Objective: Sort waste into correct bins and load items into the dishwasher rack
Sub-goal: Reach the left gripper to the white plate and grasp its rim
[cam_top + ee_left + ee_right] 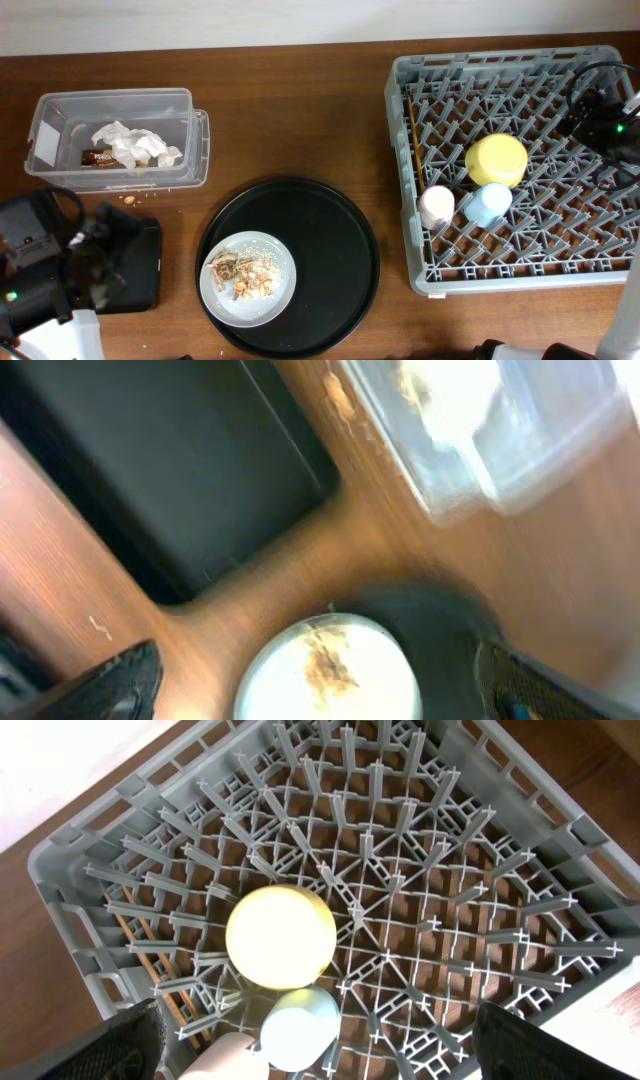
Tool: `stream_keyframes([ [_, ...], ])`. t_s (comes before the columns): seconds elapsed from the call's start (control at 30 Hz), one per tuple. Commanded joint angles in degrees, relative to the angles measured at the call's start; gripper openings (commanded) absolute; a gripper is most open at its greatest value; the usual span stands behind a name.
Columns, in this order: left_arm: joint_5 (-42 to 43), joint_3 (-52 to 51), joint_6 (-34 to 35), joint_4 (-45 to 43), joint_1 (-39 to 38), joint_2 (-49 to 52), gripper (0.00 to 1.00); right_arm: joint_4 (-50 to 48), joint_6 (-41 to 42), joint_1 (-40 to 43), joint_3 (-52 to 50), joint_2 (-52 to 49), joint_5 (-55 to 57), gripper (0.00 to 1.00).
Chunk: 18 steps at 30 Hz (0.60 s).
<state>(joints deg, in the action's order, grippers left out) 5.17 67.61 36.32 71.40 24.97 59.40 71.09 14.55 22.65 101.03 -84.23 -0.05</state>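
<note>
The plate's rim beside roomy bare tray [292, 276] is below my left gripper and to its right in the overhead view, so I need to cross and go down where fingers fit.
The pale grey plate [248, 279] with beige-brown food scraps [240, 272] sits on the large round black tray [330, 260]; it also shows in the blurred left wrist view [330, 672]. My left gripper [95, 262] is open and empty over the shallow black tray [140, 262], left of the plate. The clear tub [120, 135] holds white tissue [135, 145] and a brown wrapper [97, 157]. The grey rack [420, 250] holds the yellow bowl [496, 160], pink cup [436, 206], light-blue cup [489, 203] and chopsticks [414, 150]. My right gripper [600, 115] is open and empty above the rack.
A few crumbs [130, 199] lie on the wooden table between the tub and the black tray. In the right wrist view the bowl [280, 935], blue cup [298, 1025] and pink cup [235, 1060] stand among the rack's pegs.
</note>
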Motion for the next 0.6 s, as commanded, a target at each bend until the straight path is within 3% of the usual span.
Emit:
stream_keyframes([
  [0.0,24.2,-0.1,-7.3,1.5,-2.0,-0.2,0.99,0.1,0.1,0.2,0.2,-0.2,0.3,0.99],
  [0.07,28.1,-0.1,-13.3,1.5,-7.3,-0.2,0.99,0.1,0.1,0.2,0.2,-0.2,0.3,0.99],
  [0.13,26.3,-0.1,-15.6,1.5,-14.5,-0.2,0.98,0.1,0.1,0.2,0.2,-0.2,0.3,0.99],
  [0.17,24.1,-0.1,-13.9,1.1,-19.2,-0.2,0.97,0.1,0.1,0.2,0.2,-0.2,0.3,0.99],
  [0.23,18.3,-0.1,-7.3,-0.7,-26.6,0.1,0.83,0.1,0.1,0.2,0.2,-0.2,0.3,0.99],
  [0.3,12.3,-0.1,-4.6,-3.4,-34.8,2.0,0.77,0.1,0.1,0.2,0.2,-0.2,0.3,0.99],
  [0.57,-3.4,-0.1,6.4,-4.0,-56.0,22.4,0.67,0.1,0.1,0.2,0.2,-0.2,0.3,0.98],
])
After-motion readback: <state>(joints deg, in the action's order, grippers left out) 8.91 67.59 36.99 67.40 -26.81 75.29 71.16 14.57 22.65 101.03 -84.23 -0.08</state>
